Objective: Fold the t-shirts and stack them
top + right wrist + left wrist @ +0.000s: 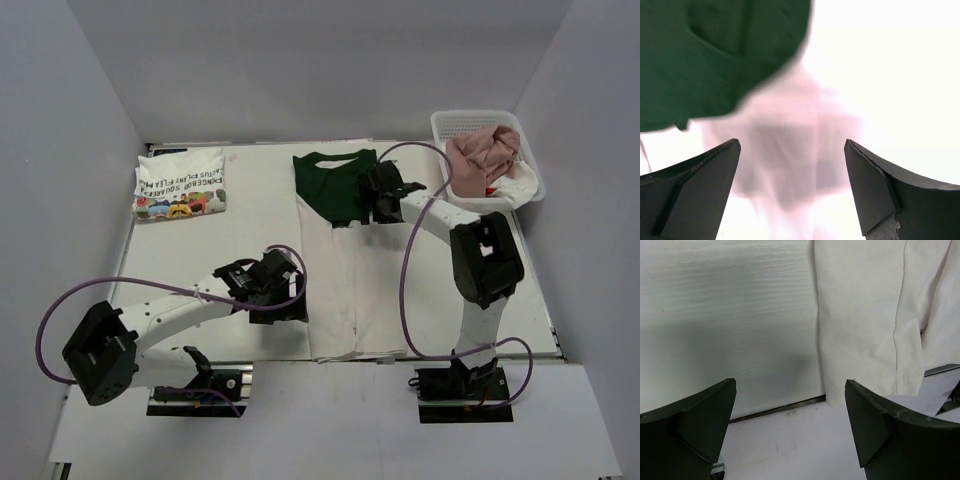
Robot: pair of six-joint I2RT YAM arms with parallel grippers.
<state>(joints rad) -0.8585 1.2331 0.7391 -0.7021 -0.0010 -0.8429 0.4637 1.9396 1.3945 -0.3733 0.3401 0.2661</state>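
The hem corner [318,355] [833,397] is beside my left gripper, so my left gripper should first move down and back while turning to get onto it.
A white t-shirt with dark green sleeves and collar [345,270] lies folded lengthwise down the table's middle, green end at the back. My left gripper [288,300] is open and empty at the shirt's near left hem [860,340]. My right gripper [372,208] is open and empty, just above the green part [715,55] near the collar. A folded white shirt with black lettering and cartoon figures [180,185] lies at the back left. A dusty pink shirt [484,155] and a white one with red [510,188] sit bunched in the basket.
A white lattice basket [455,125] stands at the back right corner. Grey walls enclose the table on three sides. The table's near edge [775,410] runs just below the shirt's hem. Purple cables loop from both arms.
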